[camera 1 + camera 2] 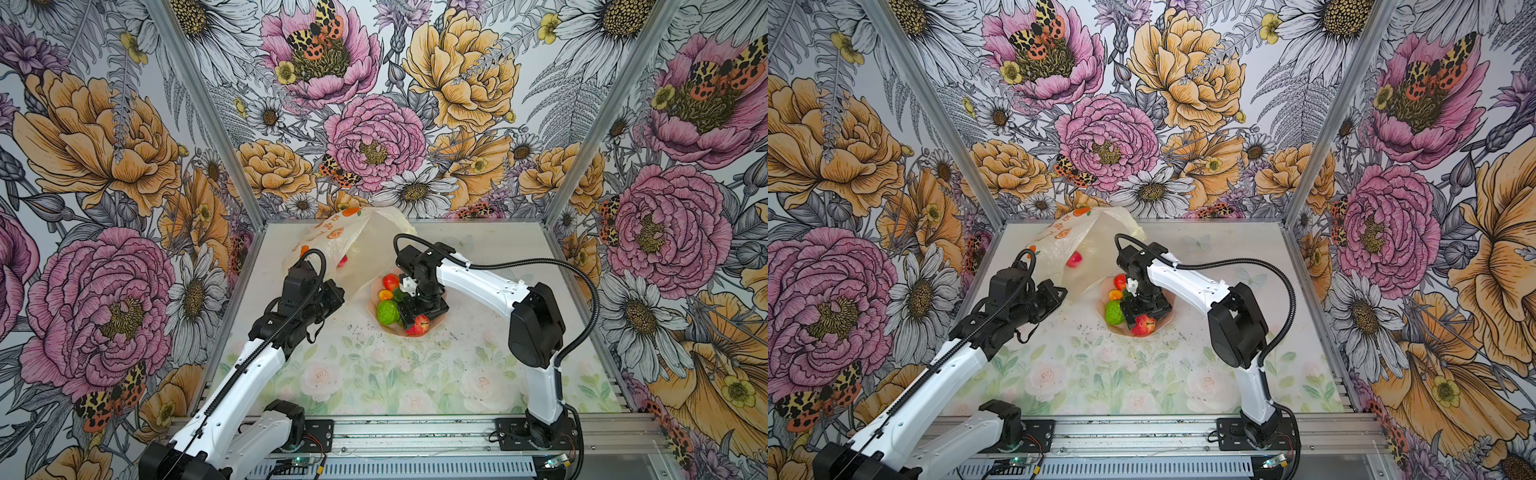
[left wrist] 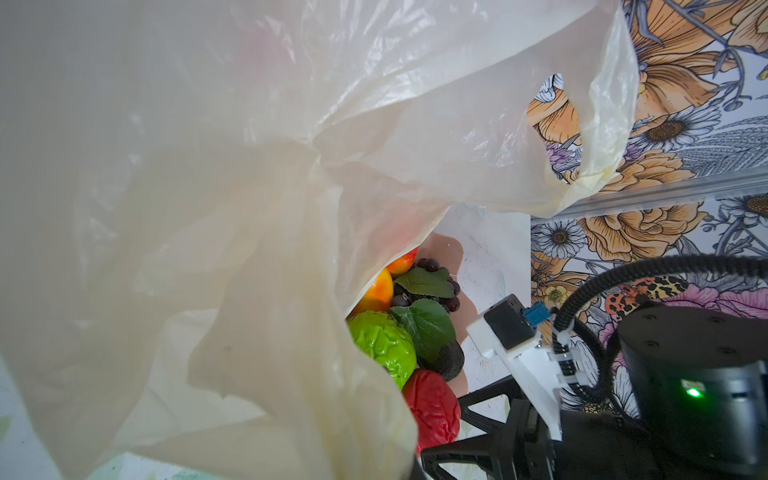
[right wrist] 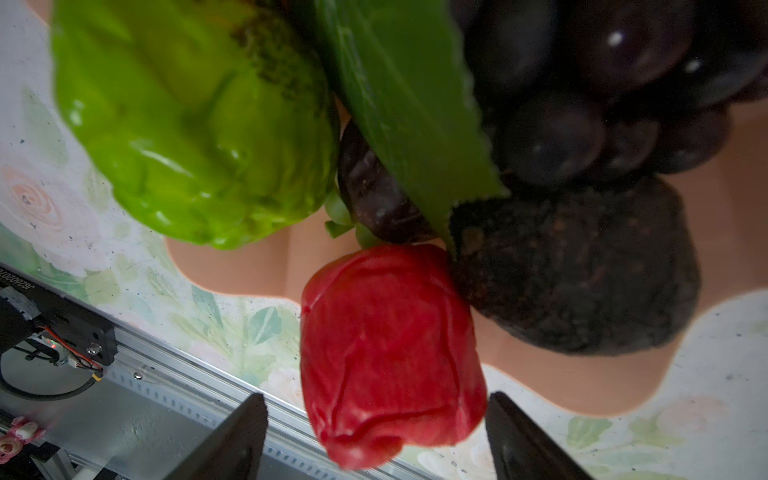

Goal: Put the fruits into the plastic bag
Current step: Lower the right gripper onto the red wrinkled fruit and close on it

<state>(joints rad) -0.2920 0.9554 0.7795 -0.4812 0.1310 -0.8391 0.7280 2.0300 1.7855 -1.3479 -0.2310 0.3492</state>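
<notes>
My right gripper lowers its open fingers along both sides of the wrinkled red apple (image 1: 418,325) (image 3: 392,352) next and closes on it, as it lies just below, between those fingers.
The pale-yellow plastic bag (image 1: 353,241) (image 1: 1084,237) stands raised at the back left, with my left gripper (image 1: 334,291) (image 1: 1057,291) shut on its near edge. The bag (image 2: 249,208) fills the left wrist view and hides those jaws. A red fruit (image 1: 342,261) (image 1: 1074,259) shows through the bag's wall. My right gripper (image 1: 409,323) (image 3: 376,436) hangs open over the pink bowl, its fingers either side of a red apple (image 1: 419,326) (image 3: 390,353) without touching it. Beside it lie a lime-green fruit (image 1: 387,312) (image 3: 187,124), a dark avocado (image 3: 582,270), purple grapes (image 3: 602,83), a small orange (image 1: 385,295) and another apple (image 1: 390,281).
The pink scalloped bowl (image 1: 392,331) (image 1: 1116,330) (image 3: 582,386) sits mid-table, just right of the bag's mouth. Floral walls with metal posts close in the back and both sides. An aluminium rail (image 1: 415,432) with the arm bases runs along the table's front edge.
</notes>
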